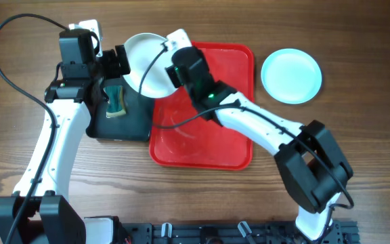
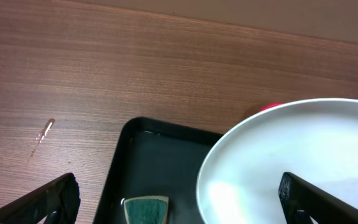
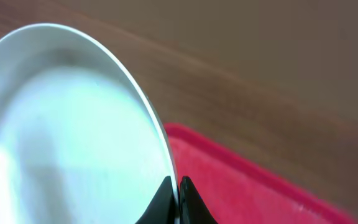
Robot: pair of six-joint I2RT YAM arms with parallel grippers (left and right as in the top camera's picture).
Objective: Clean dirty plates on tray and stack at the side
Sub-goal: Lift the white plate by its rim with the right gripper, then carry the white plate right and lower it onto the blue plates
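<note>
I need to move my right gripper across the light blue plate (image 1: pixel 291 75) next, which lies bare past the red tray. Then I should put the white plate (image 1: pixel 144 64) down on top and let go of its rim.
My right gripper (image 1: pixel 170 76) is shut on the rim of a white plate (image 1: pixel 144 64) and holds it tilted above the left edge of the red tray (image 1: pixel 239 102). In the right wrist view the fingertips (image 3: pixel 178 186) pinch the plate's rim (image 3: pixel 67 124) with the tray (image 3: pixel 241 180) below. My left gripper (image 1: pixel 117 64) is open beside the plate, over the black tray. In the left wrist view its fingers (image 2: pixel 179 199) span the plate (image 2: pixel 303 162) and a green sponge (image 2: pixel 145 210). A light blue plate (image 1: pixel 291 75) lies on the table at the right.
A small black tray (image 1: pixel 131 118) with the green sponge (image 1: pixel 116 100) sits left of the red tray. It also shows in the left wrist view (image 2: pixel 148 155). Cables run from both arms across the table.
</note>
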